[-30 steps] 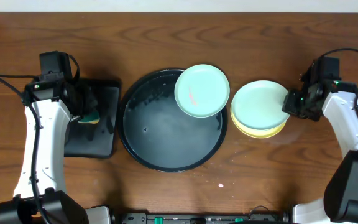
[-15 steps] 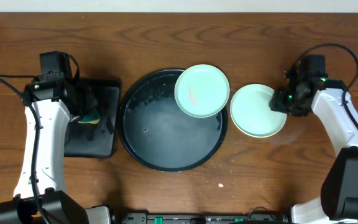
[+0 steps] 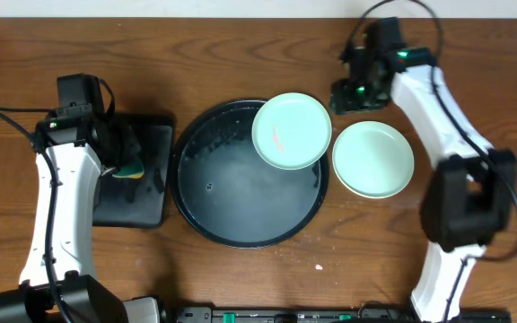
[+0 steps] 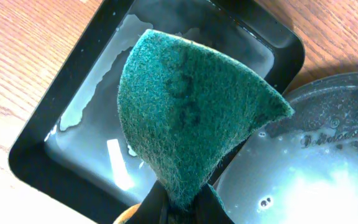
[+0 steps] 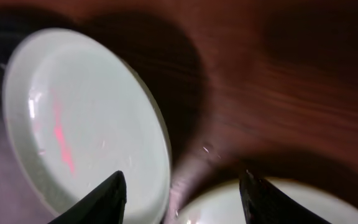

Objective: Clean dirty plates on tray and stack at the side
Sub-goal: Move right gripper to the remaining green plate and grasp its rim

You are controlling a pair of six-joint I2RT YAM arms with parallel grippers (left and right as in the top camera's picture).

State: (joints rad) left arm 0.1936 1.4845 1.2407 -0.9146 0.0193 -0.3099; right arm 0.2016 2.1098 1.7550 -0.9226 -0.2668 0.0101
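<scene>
My right gripper is to go down next and left in the overhead view onto the smeared plate's rim, as that rim juts past the round tray's edge.
A mint-green plate with a red smear lies tilted on the back right rim of the round black tray. In the right wrist view that plate is at the left. To the tray's right a clean mint plate rests on the table, its edge low in the right wrist view; what lies under it is hidden. My right gripper hangs open and empty behind the gap between the two plates. Over at the left, my left gripper is shut on a green scouring sponge.
A smaller rectangular black tray holding a film of water sits under the left gripper, just left of the round tray. The round tray's floor is wet. A small pink crumb lies on the wood near the front.
My right gripper let go of the mint plate, which now lies flat over the yellow one. The gripper opened and swung left toward the back of the table. The left arm has not moved.
</scene>
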